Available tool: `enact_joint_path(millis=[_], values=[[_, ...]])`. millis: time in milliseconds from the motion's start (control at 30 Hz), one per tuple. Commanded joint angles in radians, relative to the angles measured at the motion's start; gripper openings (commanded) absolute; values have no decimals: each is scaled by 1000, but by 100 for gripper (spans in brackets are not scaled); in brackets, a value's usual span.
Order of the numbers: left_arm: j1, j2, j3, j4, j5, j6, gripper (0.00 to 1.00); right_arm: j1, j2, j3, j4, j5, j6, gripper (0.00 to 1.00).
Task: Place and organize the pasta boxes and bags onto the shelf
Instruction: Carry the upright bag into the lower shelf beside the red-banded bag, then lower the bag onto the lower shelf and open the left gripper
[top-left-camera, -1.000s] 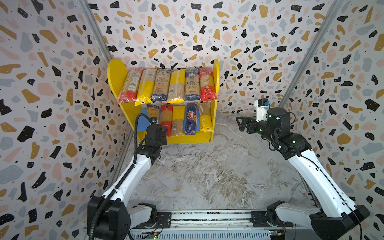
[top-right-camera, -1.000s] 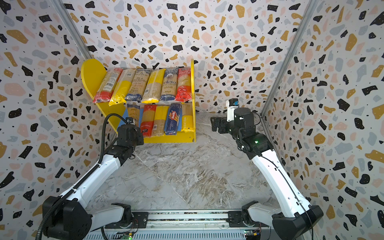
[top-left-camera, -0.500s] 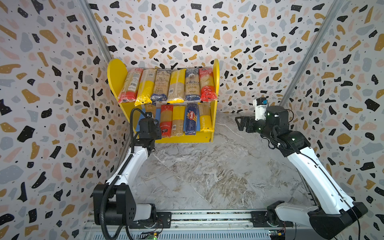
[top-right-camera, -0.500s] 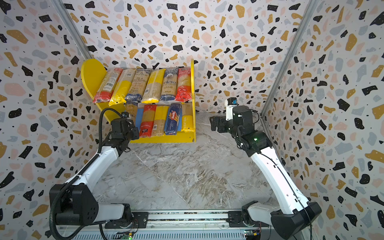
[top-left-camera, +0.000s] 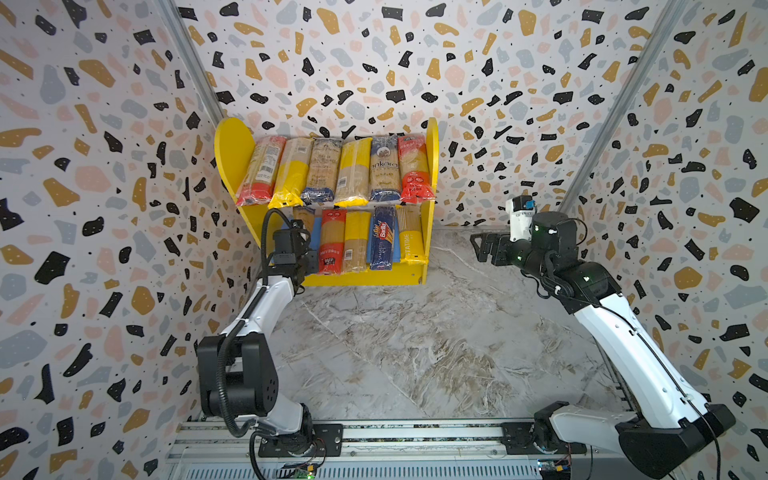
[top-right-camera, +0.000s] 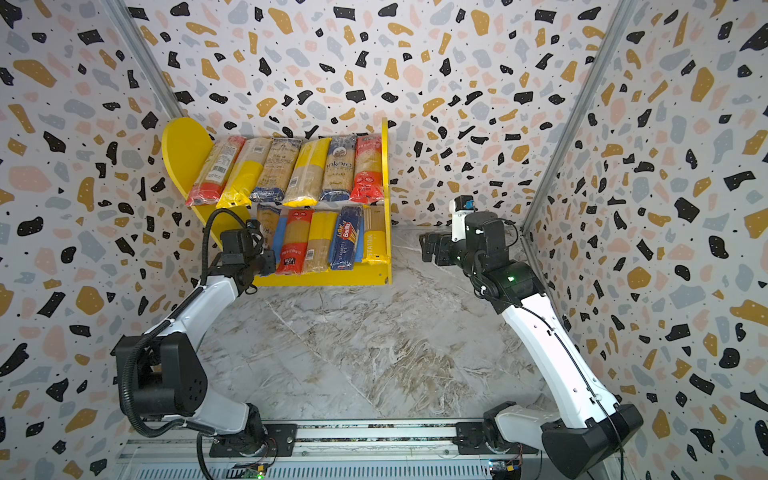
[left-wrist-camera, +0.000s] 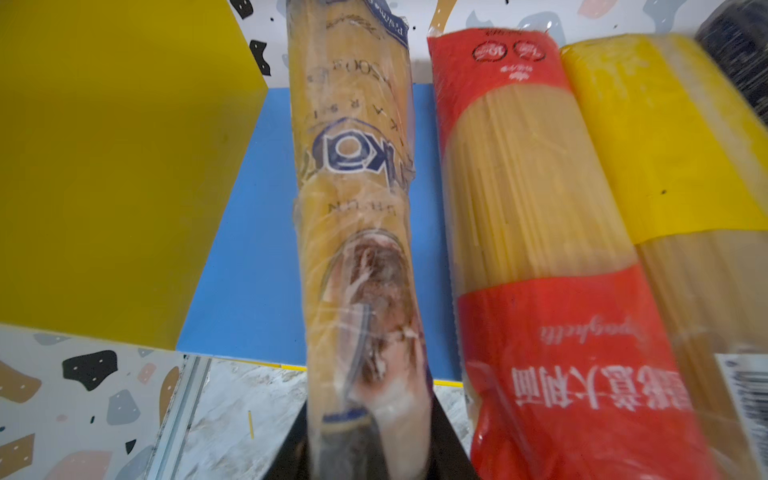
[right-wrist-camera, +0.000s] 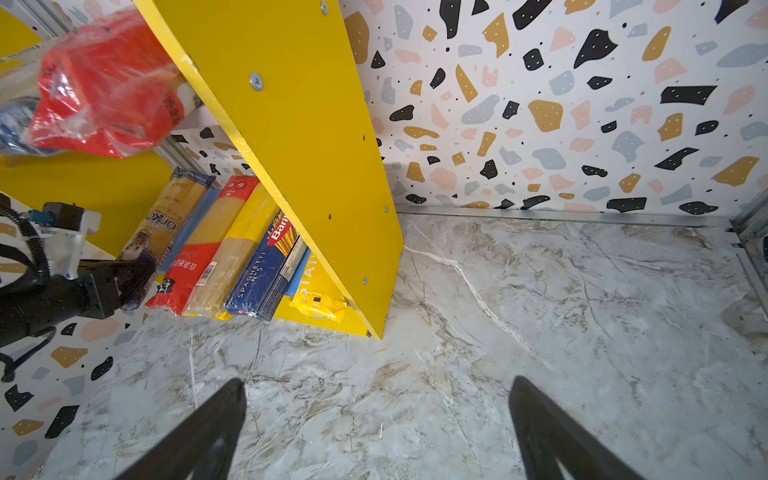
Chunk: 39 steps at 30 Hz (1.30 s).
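Next, the left gripper shifts toward the yellow side panel across the empty blue strip (left-wrist-camera: 254, 232) and releases the clear bag's near end, since room remains beside that panel.
The shelf (top-left-camera: 232, 153) (top-right-camera: 183, 145) stands against the back wall. Its upper board carries several pasta bags (top-left-camera: 336, 170) side by side. On the blue lower board (left-wrist-camera: 249, 208) lie a red bag (left-wrist-camera: 540, 249), a yellow bag (left-wrist-camera: 665, 145), the dark blue Barilla box (top-left-camera: 382, 237) (right-wrist-camera: 266, 266) and another yellow bag (top-left-camera: 409, 237). My left gripper (top-left-camera: 305, 262) (top-right-camera: 268, 264) (left-wrist-camera: 368, 419) is shut on the near end of a clear bag with dark blue print (left-wrist-camera: 353, 166) (right-wrist-camera: 166, 220), which lies along the board's left part. My right gripper (top-left-camera: 478, 247) (right-wrist-camera: 376, 386) is open and holds nothing, right of the shelf.
The marble floor (top-left-camera: 415, 353) runs from the shelf to the metal rail (top-left-camera: 415, 432) at the front. Terrazzo walls (top-left-camera: 104, 208) close in left, right and behind. Loose spaghetti strands (left-wrist-camera: 250, 424) (right-wrist-camera: 380, 350) lie on the floor by the shelf.
My left arm has reached forward and swung left, carrying the clear bag further onto the lower board's left end. The right arm has barely shifted.
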Motion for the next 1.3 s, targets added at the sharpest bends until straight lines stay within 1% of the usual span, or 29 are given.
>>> enact_joint_path(millis=[0, 67, 200, 533, 600, 633, 700, 733, 767, 800, 867, 1067, 1100, 1233, 1267], values=[[15, -26, 72, 166, -3, 25, 0, -3, -8, 27, -11, -4, 9, 99], [24, -17, 72, 171, 1, 29, 0, -3, -8, 27, -13, -2, 7, 99], [45, 5, 77, 182, 50, 32, 0, -2, -11, 24, -13, 0, 5, 99], [85, 77, 115, 177, 83, 41, 0, -3, -16, 29, -13, 10, -3, 99], [90, 95, 137, 155, 90, 45, 0, -3, -16, 32, -13, 12, -4, 99], [89, 104, 143, 144, 92, 45, 6, -3, -16, 34, -13, 15, -4, 99], [91, 111, 145, 135, 88, 50, 42, -3, -16, 35, -12, 14, -5, 99], [92, 111, 137, 143, 80, 47, 55, -3, -16, 35, -12, 13, -7, 99], [91, 110, 129, 149, 74, 47, 63, -3, -16, 34, -8, 9, -9, 99], [92, 110, 126, 151, 73, 47, 69, -3, -16, 33, -8, 6, -10, 99], [92, 113, 122, 144, 79, 45, 76, -3, -16, 32, -8, 6, -10, 99], [91, 89, 89, 124, 84, 27, 81, -3, -17, 29, -7, 11, -12, 99], [91, 78, 75, 127, 83, 19, 83, -3, -16, 28, -6, 11, -14, 99], [92, 15, 5, 141, 58, -26, 98, -4, -5, 17, -1, -3, -15, 99], [90, -3, -14, 144, 60, -33, 100, -3, 0, 15, 2, -12, -15, 99]])
